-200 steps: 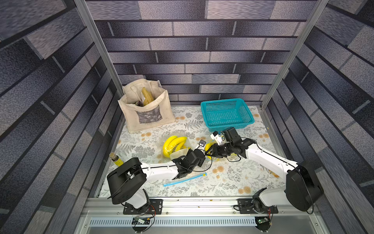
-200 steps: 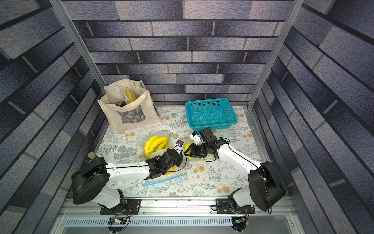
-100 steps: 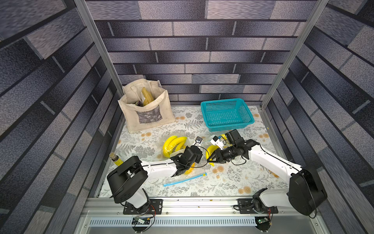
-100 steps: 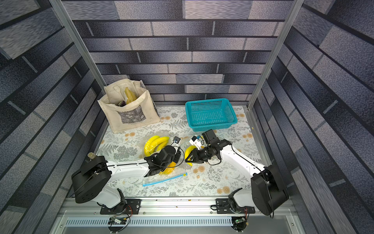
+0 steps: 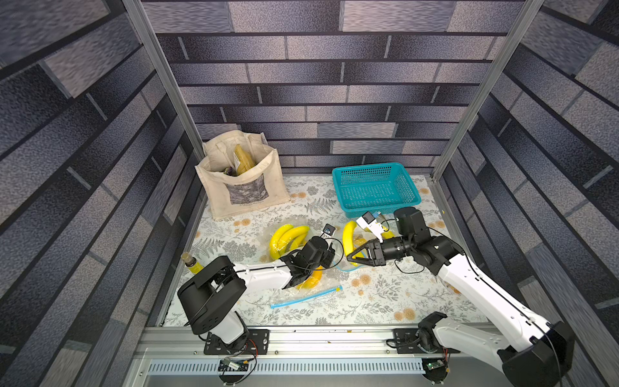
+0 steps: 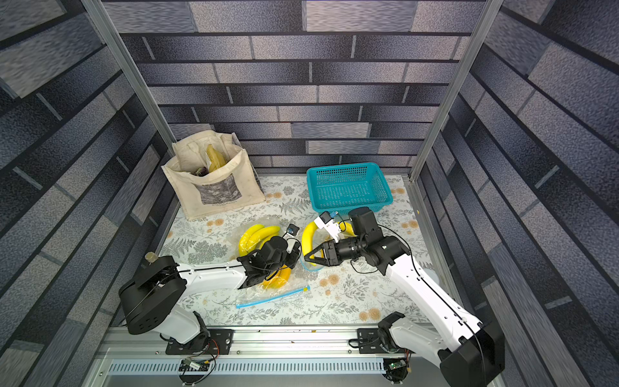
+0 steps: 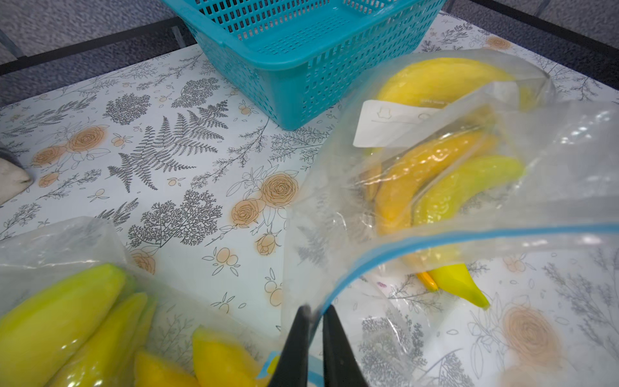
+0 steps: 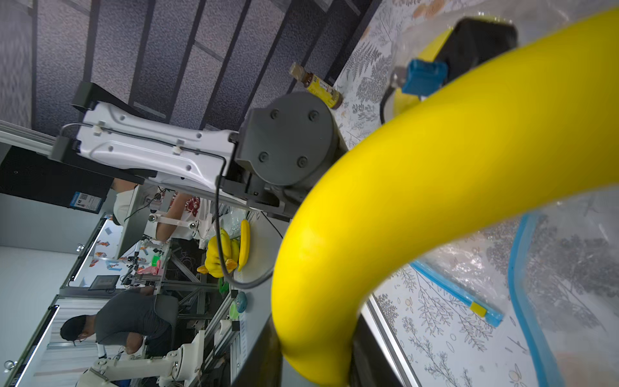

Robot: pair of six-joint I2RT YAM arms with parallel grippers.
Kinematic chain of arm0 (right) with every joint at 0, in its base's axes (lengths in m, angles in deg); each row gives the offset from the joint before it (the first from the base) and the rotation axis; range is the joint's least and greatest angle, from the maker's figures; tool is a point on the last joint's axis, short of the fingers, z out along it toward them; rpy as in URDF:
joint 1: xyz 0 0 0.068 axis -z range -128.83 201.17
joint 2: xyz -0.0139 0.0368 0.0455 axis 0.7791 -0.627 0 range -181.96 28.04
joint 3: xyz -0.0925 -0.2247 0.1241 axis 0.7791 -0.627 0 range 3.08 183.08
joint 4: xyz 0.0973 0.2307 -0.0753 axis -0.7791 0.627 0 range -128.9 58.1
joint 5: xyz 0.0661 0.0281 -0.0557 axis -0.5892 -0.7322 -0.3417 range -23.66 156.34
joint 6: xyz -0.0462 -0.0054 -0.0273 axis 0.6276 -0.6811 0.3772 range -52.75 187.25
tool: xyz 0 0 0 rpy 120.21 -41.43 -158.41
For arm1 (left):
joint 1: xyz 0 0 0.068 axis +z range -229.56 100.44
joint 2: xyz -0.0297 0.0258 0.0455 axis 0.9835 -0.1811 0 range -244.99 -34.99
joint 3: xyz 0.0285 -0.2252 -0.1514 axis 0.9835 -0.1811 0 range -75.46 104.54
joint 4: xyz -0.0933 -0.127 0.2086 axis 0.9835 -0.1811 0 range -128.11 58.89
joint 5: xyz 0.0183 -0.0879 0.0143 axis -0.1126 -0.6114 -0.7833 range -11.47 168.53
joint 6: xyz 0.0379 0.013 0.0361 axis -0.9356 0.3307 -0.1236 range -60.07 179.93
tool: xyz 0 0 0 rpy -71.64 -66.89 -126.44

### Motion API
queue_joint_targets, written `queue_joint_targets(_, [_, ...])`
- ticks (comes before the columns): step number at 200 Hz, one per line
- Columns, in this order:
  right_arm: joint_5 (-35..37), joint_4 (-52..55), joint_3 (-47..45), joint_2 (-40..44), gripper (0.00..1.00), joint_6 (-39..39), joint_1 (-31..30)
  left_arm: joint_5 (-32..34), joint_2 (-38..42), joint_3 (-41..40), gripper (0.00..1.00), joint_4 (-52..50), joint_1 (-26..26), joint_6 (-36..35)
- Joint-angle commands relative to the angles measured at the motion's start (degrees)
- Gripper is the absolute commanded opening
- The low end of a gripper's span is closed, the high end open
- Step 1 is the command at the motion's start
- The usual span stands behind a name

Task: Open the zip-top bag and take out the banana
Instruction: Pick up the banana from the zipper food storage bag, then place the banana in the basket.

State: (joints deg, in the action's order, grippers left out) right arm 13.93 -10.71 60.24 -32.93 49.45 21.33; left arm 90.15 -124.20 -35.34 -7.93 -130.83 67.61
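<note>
My right gripper needs to move the banana outward over the near rim of the teal basket, lower it in and let go of it. The teal basket's empty bottom is outward of the gripper.
My right gripper (image 5: 351, 258) (image 8: 315, 365) is shut on a bare yellow banana (image 5: 348, 234) (image 8: 435, 167), which curves up from its jaws above the mat. Just beneath lies the clear zip-top bag (image 5: 343, 268) (image 7: 368, 201) with its blue-rimmed mouth (image 7: 435, 234) gaping. More bananas (image 7: 435, 174) lie inside it. My left gripper (image 5: 330, 256) (image 7: 316, 311) is shut on that blue rim, right beside the right gripper. In both top views the left fingertips are hidden under the wrist.
A teal basket (image 5: 375, 191) stands just behind the grippers and a canvas tote (image 5: 241, 181) at the back left. Another bag of bananas (image 5: 288, 234) lies left of centre. That same bag, with a blue zip strip (image 5: 308, 296), reaches under my left arm. A small bottle (image 5: 191, 264) stands at the left edge.
My right gripper has swung higher and towards the front, and more of the banana now shows above the bag. My left gripper has shifted slightly towards the back, keeping hold of the rim.
</note>
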Motion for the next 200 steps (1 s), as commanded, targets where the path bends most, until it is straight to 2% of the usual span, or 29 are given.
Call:
queue_joint_targets(1, [5.7, -4.4, 7.9, -1.1, 0.0, -0.5, 1.6, -2.7, -0.2, 1.2, 0.11, -0.1, 0.2, 0.0])
queue_joint_targets(25, [12.9, -3.1, 13.9, -8.9, 0.0, 2.0, 6.4, -4.1, 0.7, 0.5, 0.11, 0.1, 0.0, 0.3])
queue_joint_targets(61, [19.4, 3.8, 30.1, -34.2, 0.0, 8.6, 12.6, -6.4, 1.9, -0.1, 0.11, 0.1, 0.1, -0.4])
queue_joint_targets(96, [23.9, 7.1, 48.3, -57.1, 0.0, 7.4, 15.6, -7.7, 3.5, -0.2, 0.1, -0.2, -0.2, 0.0])
queue_joint_targets(128, [29.9, 13.7, 60.8, -69.2, 0.02, 6.6, 16.2, -8.3, 4.4, -0.1, 0.1, -0.9, -0.2, 0.1])
queue_joint_targets(141, [31.5, 14.9, 62.2, -70.4, 0.23, 6.5, 16.2, -8.1, 4.5, -0.2, 0.1, -1.3, -0.3, -0.1])
queue_joint_targets(155, [31.5, 12.0, 58.3, -67.2, 0.33, 6.2, 16.2, -8.4, 4.6, -0.5, 0.09, -1.3, -0.3, -0.6])
queue_joint_targets(163, [32.0, 9.0, 54.3, -63.4, 0.42, 5.9, 16.2, -8.6, 4.5, -0.6, 0.08, -1.3, -0.4, -1.0])
queue_joint_targets(172, [33.0, 5.6, 49.0, -58.2, 0.46, 5.9, 16.2, -8.6, 4.3, -0.9, 0.07, -1.1, -0.5, -1.1])
queue_joint_targets(190, [34.9, 1.0, 38.7, -45.5, 0.49, 5.5, 16.2, -9.1, 3.6, -0.9, 0.05, -0.7, -0.6, -1.2])
queue_joint_targets(200, [35.3, -0.3, 32.3, -38.8, 0.57, 5.2, 16.1, -9.0, 3.2, -0.9, 0.05, -0.5, -0.9, -0.8])
